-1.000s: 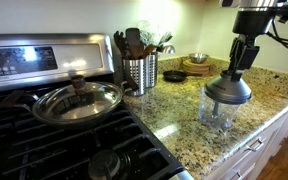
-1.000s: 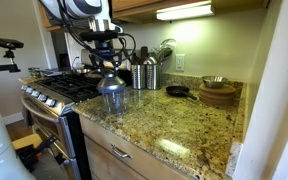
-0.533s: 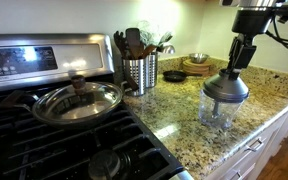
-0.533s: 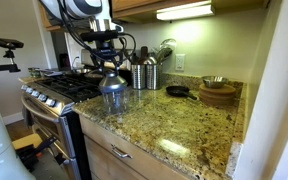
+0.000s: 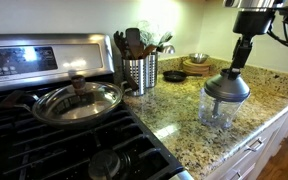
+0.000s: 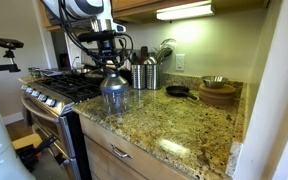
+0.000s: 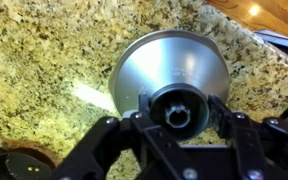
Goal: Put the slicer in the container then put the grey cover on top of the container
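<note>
Next, my gripper lowers the grey cover a little onto the clear container's rim and releases the cover's stem, because the cover still hangs over one side.
The grey cover (image 5: 227, 88) is a glossy dome that sits on top of the clear container (image 5: 217, 114) on the granite counter. Both also show in an exterior view, the cover (image 6: 112, 78) above the container (image 6: 113, 101). My gripper (image 5: 239, 66) comes straight down onto the cover's top stem. In the wrist view the cover (image 7: 169, 55) fills the middle, and my gripper (image 7: 177, 112) has a finger on each side of the stem, pressed against it. The slicer is in the container under the cover.
A ribbed steel utensil holder (image 5: 139, 73) stands next to the stove. A pan with a glass lid (image 5: 77, 102) sits on the burners. A small black skillet (image 5: 174, 76) and round wooden boards (image 5: 196, 66) are at the back. The counter's front edge (image 5: 254, 135) is close to the container.
The gripper's outline above the cover looks slightly narrower than a second ago. The cover has shifted slightly on the container, and the container has not moved.
</note>
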